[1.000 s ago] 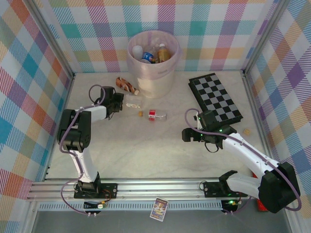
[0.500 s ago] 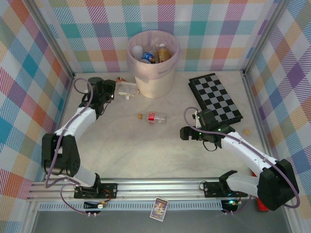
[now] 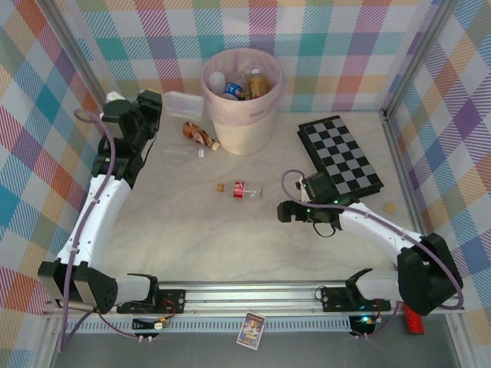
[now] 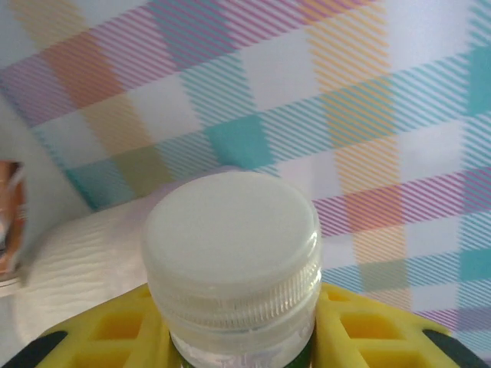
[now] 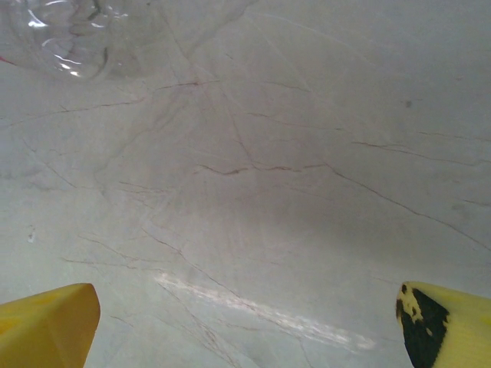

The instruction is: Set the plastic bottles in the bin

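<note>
The clear plastic bottle (image 3: 184,103) still hangs outside the bin's rim, so next my left gripper should swing outward and across over the bin's opening (image 3: 243,81) and let go of it there.
My left gripper (image 3: 163,108) is raised beside the bin's left rim and is shut on a clear plastic bottle (image 3: 184,103). In the left wrist view that bottle's white cap (image 4: 230,245) sits between my yellow fingers (image 4: 368,330). The bin (image 3: 244,123) is a pale bucket with a pink liner and holds several bottles (image 3: 245,83). On the table lie a brown bottle (image 3: 200,134), a clear bottle (image 3: 184,152) and a red-labelled bottle (image 3: 247,189). My right gripper (image 3: 282,212) stands open low over the table, right of the red-labelled bottle. A clear bottle (image 5: 69,38) lies ahead of its fingertips (image 5: 46,322).
A black-and-white checkerboard (image 3: 340,156) lies at the back right, just behind the right arm. A small brown cap (image 3: 221,186) sits left of the red-labelled bottle. Plaid walls close in the table on three sides.
The left arm has lifted the clear bottle off the table and swung it up and back to the bin's left side. The right gripper has crept left toward the red-labelled bottle.
</note>
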